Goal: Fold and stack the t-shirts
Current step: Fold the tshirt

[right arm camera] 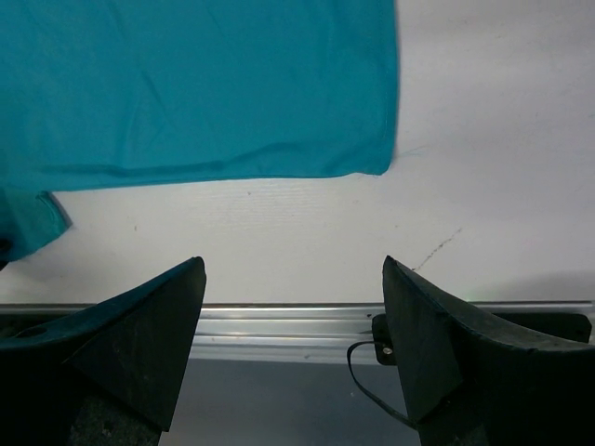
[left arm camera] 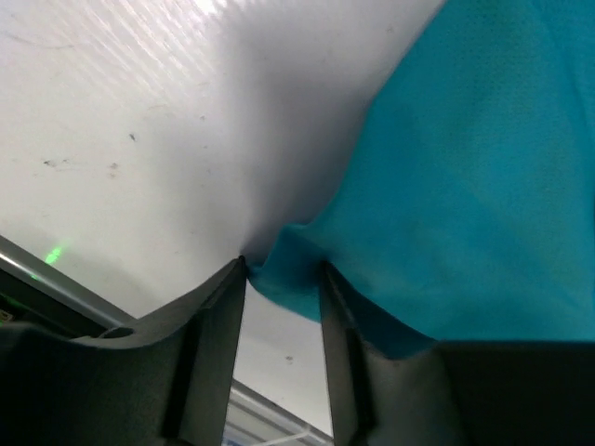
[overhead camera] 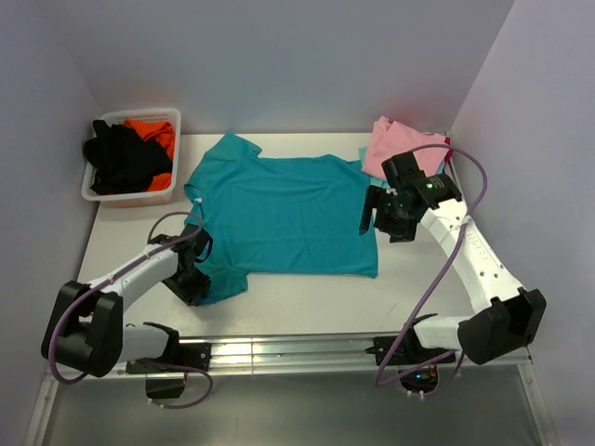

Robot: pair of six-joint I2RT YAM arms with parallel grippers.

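Note:
The shirt's near hem corner (overhead camera: pixel 373 272) (right arm camera: pixel 382 165) lies flat and uncovered well below. So my right gripper comes down open onto it next, until the fingers are on both sides of the cloth.
A teal t-shirt (overhead camera: pixel 284 214) lies spread flat in the middle of the table, its neck to the left. My left gripper (overhead camera: pixel 192 269) is at its near-left sleeve. In the left wrist view the jaws (left arm camera: pixel 284 265) stand a narrow gap apart, with the sleeve corner (left arm camera: pixel 288 274) between the tips. My right gripper (overhead camera: pixel 372 218) is open and empty, just off the shirt's right hem. In the right wrist view it (right arm camera: pixel 293 262) hovers over bare table near the hem corner (right arm camera: pixel 372 158). A folded pink t-shirt (overhead camera: pixel 400 144) lies at the back right, with pale aqua cloth (overhead camera: pixel 363 154) showing under it.
A white bin (overhead camera: pixel 139 114) with black and orange clothes stands at the back left. A metal rail (overhead camera: pixel 297 348) runs along the table's near edge. Walls close the table in at the back and on both sides.

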